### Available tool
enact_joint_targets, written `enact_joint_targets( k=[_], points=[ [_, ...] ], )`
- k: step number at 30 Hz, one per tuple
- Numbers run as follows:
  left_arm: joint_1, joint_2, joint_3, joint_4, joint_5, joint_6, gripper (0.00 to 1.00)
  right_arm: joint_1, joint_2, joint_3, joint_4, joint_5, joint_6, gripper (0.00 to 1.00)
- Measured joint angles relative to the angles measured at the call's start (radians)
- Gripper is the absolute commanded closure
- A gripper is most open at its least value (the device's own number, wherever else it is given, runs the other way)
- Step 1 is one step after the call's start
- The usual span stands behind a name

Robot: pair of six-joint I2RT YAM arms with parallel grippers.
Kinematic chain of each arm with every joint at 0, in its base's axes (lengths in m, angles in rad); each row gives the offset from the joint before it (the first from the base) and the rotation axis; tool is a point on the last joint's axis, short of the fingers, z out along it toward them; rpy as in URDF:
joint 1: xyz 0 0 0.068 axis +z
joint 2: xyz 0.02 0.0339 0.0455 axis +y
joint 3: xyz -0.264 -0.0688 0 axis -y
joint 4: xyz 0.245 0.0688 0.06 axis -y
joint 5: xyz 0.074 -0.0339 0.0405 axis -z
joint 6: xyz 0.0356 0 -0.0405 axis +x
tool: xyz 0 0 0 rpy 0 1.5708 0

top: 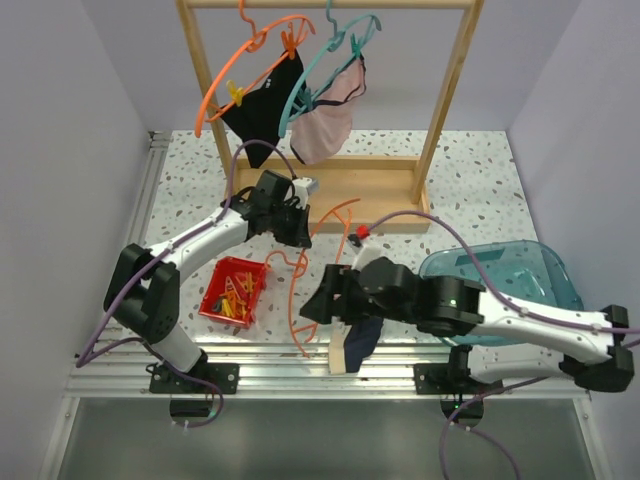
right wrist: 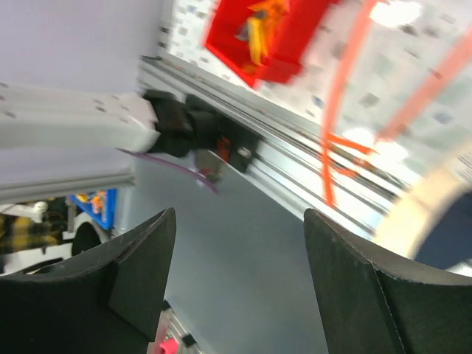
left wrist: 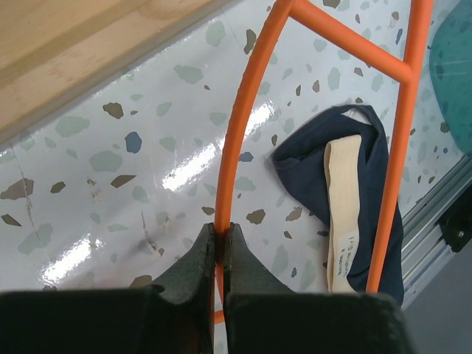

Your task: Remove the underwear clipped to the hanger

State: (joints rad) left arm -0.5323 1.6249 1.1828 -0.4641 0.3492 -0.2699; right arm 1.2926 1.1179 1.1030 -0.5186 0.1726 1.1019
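Observation:
The loose navy briefs lie on the table, free of the hanger, so my right gripper needs to go down onto them, toward the right in the top view.
My left gripper (top: 297, 226) is shut on the wire of an orange hanger (top: 300, 290) that leans over the table; the wrist view shows the wire (left wrist: 234, 140) pinched between the fingers. Navy briefs with beige lining (top: 358, 346) lie loose on the table near the front edge, also in the left wrist view (left wrist: 310, 158). My right gripper (top: 318, 298) is open and empty just left of them, above the hanger's lower end; its wrist view (right wrist: 240, 214) is blurred. Black briefs (top: 262, 110) hang clipped on an orange hanger, pink briefs (top: 325, 128) on a teal hanger, both on the wooden rack (top: 450, 90).
A red bin (top: 233, 290) of clips stands at the front left, also in the right wrist view (right wrist: 258, 33). A clear teal container (top: 510, 280) sits at the right. The rail edge (top: 300, 375) is close.

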Motion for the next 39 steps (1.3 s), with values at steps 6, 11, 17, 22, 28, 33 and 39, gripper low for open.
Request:
enact_joint_targets(
  k=[6,11,17,22,28,33,39],
  points=[
    [0.000,0.000,-0.002,-0.034,0.007,0.005,1.00,0.012,-0.129,-0.138,-0.270,0.055,0.061,0.26],
    [-0.009,-0.021,-0.002,-0.082,0.010,0.005,1.00,0.014,0.106,-0.228,-0.299,0.014,0.090,0.25],
    [-0.027,-0.092,-0.002,-0.138,0.007,0.005,1.00,0.015,0.210,-0.267,-0.288,0.008,0.131,0.23],
    [-0.036,-0.144,-0.002,-0.162,0.007,0.005,1.00,0.004,0.319,-0.274,-0.236,-0.010,0.142,0.24],
    [-0.045,-0.170,-0.002,-0.179,0.012,0.005,1.00,-0.034,0.324,-0.386,-0.131,-0.031,0.192,1.00],
    [-0.047,-0.179,-0.001,-0.197,0.015,0.005,1.00,-0.057,0.126,-0.323,-0.260,0.043,0.195,1.00],
    [-0.051,-0.180,0.013,-0.211,0.019,0.004,1.00,-0.218,-0.052,0.017,-0.479,0.241,0.130,1.00]
  ],
)
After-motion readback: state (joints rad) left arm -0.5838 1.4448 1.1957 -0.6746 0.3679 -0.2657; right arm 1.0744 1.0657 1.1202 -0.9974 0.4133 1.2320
